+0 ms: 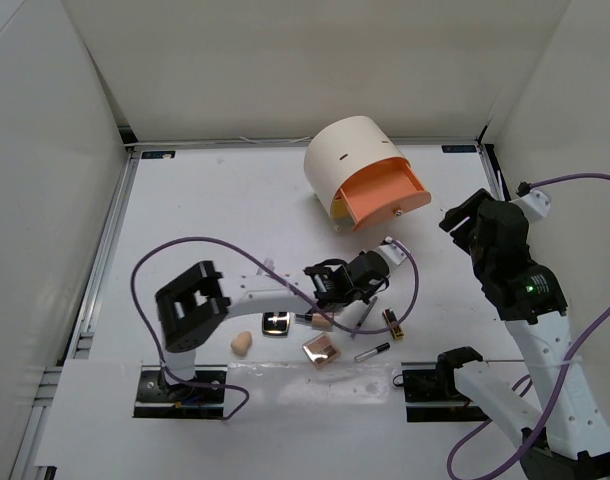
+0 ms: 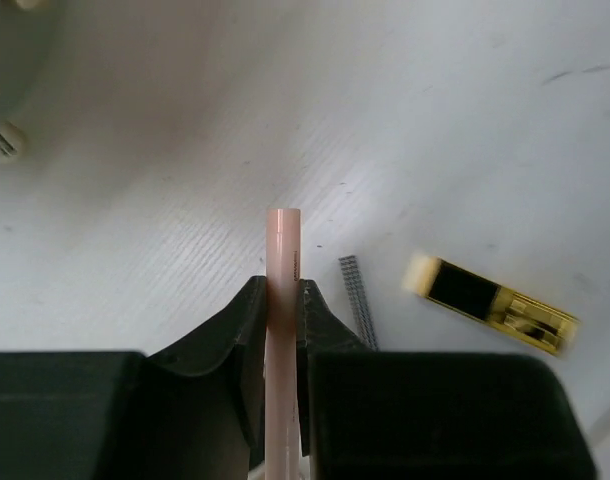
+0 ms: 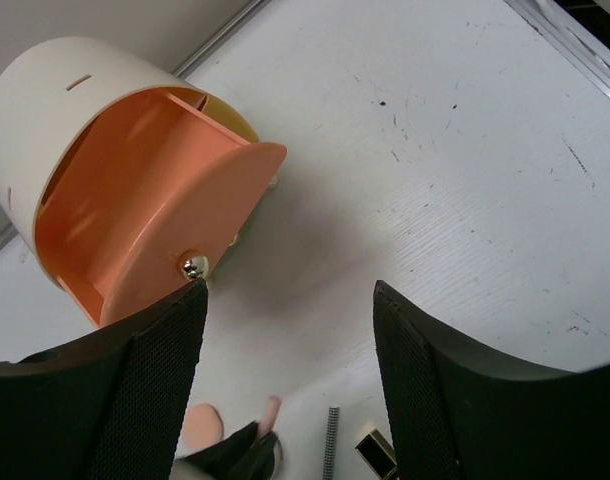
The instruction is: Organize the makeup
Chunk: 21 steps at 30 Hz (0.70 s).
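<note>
The open orange drawer lies outward, so my left gripper next rises above the drawer's rim, moves over it, lowers and releases the pink tube (image 2: 283, 250) inside.
My left gripper (image 1: 373, 268) is shut on a pink slim tube (image 2: 283, 250), held off the table with its end pointing toward the box; the jaws (image 2: 282, 287) pinch it on both sides. A gold lipstick (image 2: 490, 300) and a grey patterned stick (image 2: 357, 300) lie to its right. A peach round puff (image 3: 200, 425) lies by the left gripper. A beige egg sponge (image 1: 242, 343) and two square mirrored compacts (image 1: 276, 324) (image 1: 322, 349) lie near the front. My right gripper (image 3: 290, 290) is open and empty, above the table right of the box.
The cream cylinder box (image 1: 350, 155) stands at the back with one orange drawer (image 3: 135, 210) pulled open, its metal knob (image 3: 194, 265) facing my right gripper. A dark slim tube (image 1: 372, 352) lies near the front edge. White walls close the table.
</note>
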{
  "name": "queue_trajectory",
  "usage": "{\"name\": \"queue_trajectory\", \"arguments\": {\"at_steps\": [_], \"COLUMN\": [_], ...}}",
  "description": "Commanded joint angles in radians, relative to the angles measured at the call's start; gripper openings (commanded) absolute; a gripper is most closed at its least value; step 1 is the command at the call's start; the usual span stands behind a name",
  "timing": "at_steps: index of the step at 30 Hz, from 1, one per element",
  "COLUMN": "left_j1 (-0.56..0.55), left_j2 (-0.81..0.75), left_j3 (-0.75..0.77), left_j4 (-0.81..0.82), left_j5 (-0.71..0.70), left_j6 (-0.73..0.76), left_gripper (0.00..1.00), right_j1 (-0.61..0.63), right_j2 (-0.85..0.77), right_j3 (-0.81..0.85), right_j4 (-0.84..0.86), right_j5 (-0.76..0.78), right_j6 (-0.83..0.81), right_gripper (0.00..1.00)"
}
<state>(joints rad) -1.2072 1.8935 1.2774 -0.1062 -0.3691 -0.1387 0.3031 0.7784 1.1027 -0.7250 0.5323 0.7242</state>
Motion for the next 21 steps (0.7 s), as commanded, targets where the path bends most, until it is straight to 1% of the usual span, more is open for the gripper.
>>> {"name": "queue_trajectory", "arguments": {"at_steps": [1,2,4,5,6,7,8,9,10,11,12,13,14,15,16,17,18,19,20,21], "left_j1": [-0.011,-0.014,-0.018,-0.02,-0.02,-0.015,-0.006,0.011,0.035,0.096,0.124,0.153,0.196,0.216,0.228,0.253,0.267,0.276,0.297,0.304], "left_j2": [-0.224,-0.293,-0.35,-0.411,-0.44,-0.454,-0.476,-0.473,-0.464,-0.421,-0.394,-0.336,-0.298,-0.268,-0.202,-0.17,-0.136,-0.063,-0.025,0.008], "left_j3": [0.007,-0.004,-0.021,-0.023,-0.023,-0.006,0.006,0.025,0.046,0.112,0.158,0.202,0.294,0.344,0.388,0.48,0.531,0.578,0.676,0.722], "left_j4": [-0.101,-0.127,-0.196,-0.21,-0.213,-0.201,-0.188,-0.17,-0.146,-0.13,-0.127,-0.109,-0.109,-0.112,-0.115,-0.127,-0.145,-0.164,-0.218,-0.237], "left_j5": [0.064,0.068,0.056,0.05,0.038,-0.018,-0.036,-0.048,-0.047,-0.025,0.004,0.04,0.102,0.139,0.163,0.209,0.231,0.245,0.283,0.295], "left_j6": [0.054,0.028,-0.001,-0.013,-0.007,0.004,0.026,0.084,0.111,0.132,0.163,0.206,0.221,0.243,0.276,0.284,0.298,0.304,0.304,0.304], "left_gripper": [0.1,0.09,0.1,0.1,0.09,0.1,0.1,0.1,0.09,0.09,0.1,0.09,0.1,0.1,0.1,0.09,0.1,0.1,0.1,0.1], "right_j1": [0.002,-0.002,-0.002,-0.002,-0.002,-0.002,-0.002,-0.004,-0.002,-0.002,-0.002,-0.002,-0.002,-0.002,-0.002,-0.002,-0.002,-0.002,-0.002,-0.002], "right_j2": [-0.008,-0.005,0.001,0.005,0.016,0.022,0.034,0.038,0.038,0.044,0.044,0.044,0.041,0.038,0.032,0.032,0.029,0.032,0.03,0.032], "right_j3": [0.014,0.008,0.002,0.005,0.008,0.008,0.009,0.006,0.0,-0.004,-0.016,-0.026,-0.033,-0.044,-0.047,-0.053,-0.053,-0.059,-0.06,-0.06], "right_j4": [0.007,0.013,0.019,0.025,0.025,0.022,0.025,0.025,0.018,0.025,0.032,0.032,0.051,0.05,0.053,0.056,0.05,0.05,0.05,0.029], "right_j5": [0.054,0.057,0.075,0.072,0.081,0.081,0.078,0.075,0.075,0.072,0.063,0.057,0.042,0.041,0.038,0.038,0.044,0.054,0.063,0.069], "right_j6": [-0.025,-0.017,-0.025,-0.034,-0.037,-0.037,-0.04,-0.043,-0.043,-0.049,-0.052,-0.052,-0.055,-0.068,-0.068,-0.068,-0.062,-0.055,-0.057,-0.049], "right_gripper": [0.7,0.71,0.71,0.72,0.72,0.72,0.74,0.76,0.79,0.9,0.95,0.96,0.99,0.99,0.99,0.99,0.99,0.99,0.99,0.99]}}
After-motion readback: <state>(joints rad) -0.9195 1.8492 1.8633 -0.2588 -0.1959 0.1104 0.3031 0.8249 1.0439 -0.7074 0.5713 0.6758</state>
